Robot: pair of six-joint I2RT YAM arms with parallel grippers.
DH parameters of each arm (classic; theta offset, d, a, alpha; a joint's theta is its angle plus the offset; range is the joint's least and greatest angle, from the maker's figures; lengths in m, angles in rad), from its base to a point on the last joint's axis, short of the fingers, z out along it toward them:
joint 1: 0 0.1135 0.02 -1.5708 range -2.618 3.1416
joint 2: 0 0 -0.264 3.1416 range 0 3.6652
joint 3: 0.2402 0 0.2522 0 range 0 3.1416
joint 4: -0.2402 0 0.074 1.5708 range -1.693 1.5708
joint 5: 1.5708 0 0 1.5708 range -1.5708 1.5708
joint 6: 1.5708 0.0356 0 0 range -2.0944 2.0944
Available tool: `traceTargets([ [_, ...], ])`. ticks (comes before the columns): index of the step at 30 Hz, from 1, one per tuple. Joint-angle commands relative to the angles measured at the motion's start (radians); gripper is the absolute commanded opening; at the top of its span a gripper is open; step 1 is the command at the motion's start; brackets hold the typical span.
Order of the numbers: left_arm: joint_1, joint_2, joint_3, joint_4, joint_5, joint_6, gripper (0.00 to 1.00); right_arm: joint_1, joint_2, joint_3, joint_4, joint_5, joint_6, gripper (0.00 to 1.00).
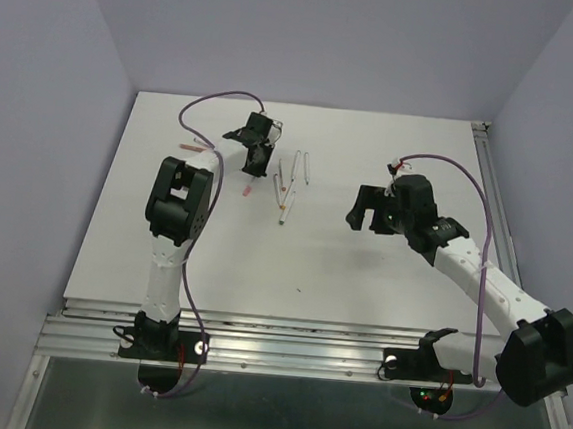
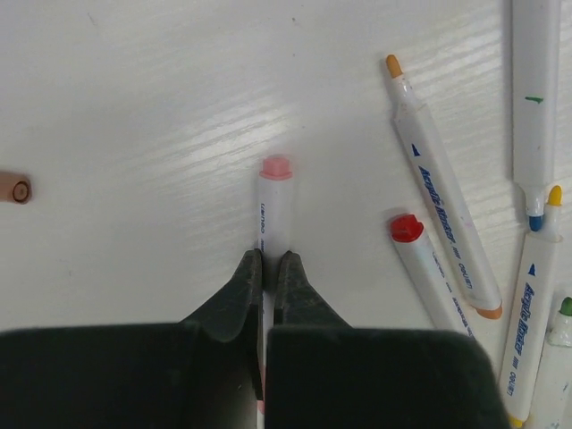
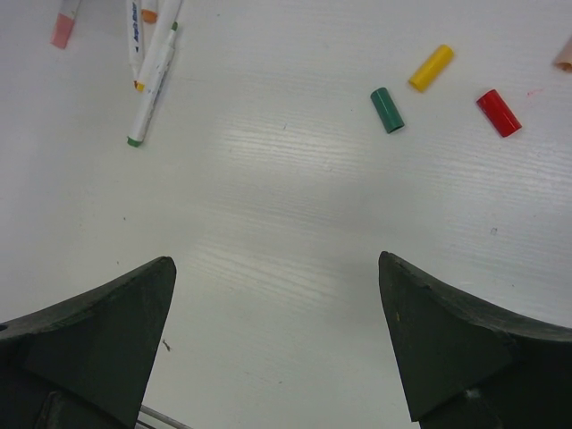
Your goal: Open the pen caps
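Observation:
Next, my left gripper will lift, draw back and lower the pen to release it on the clear tabletop beside the uncapped pens, which lies back from it.
My left gripper (image 2: 268, 259) is shut on a white pen body (image 2: 275, 214) whose pink end (image 2: 276, 168) points away from me, low over the table. In the top view it (image 1: 257, 156) is at the far middle-left, beside several white pens (image 1: 289, 183). Uncapped pens lie to its right, orange-tipped (image 2: 442, 192) and red-tipped (image 2: 422, 264). My right gripper (image 3: 275, 268) is open and empty over bare table; it also shows in the top view (image 1: 367, 217). Loose caps lie beyond it: green (image 3: 388, 109), yellow (image 3: 431, 68), red (image 3: 498, 113), pink (image 3: 63, 29).
A brown cap end (image 2: 16, 189) lies at the left edge of the left wrist view. More pens with blue, yellow and green tips (image 2: 534, 134) lie at its right edge. The held pen's pink cap (image 1: 247, 189) shows by the left arm. The table's metal rail (image 1: 285, 345) runs along the near edge.

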Motion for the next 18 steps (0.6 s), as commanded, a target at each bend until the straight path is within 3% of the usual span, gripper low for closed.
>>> traceTargets([
  [1,0.023,-0.007,-0.013,-0.054,-0.118,-0.132,0.0,0.008,-0.039,0.025,0.026,-0.008,0.003,1.0],
  [6,0.022,-0.174,-0.148,0.011,-0.179,-0.339,0.0,0.008,-0.086,-0.004,0.095,-0.118,-0.013,1.0],
  [11,0.0,-0.488,-0.355,0.107,-0.233,-0.546,0.0,0.015,-0.088,-0.029,0.153,-0.27,-0.028,1.0],
  [18,-0.2,-0.85,-0.612,0.19,-0.369,-0.903,0.0,0.141,-0.045,-0.027,0.25,-0.37,-0.025,1.0],
])
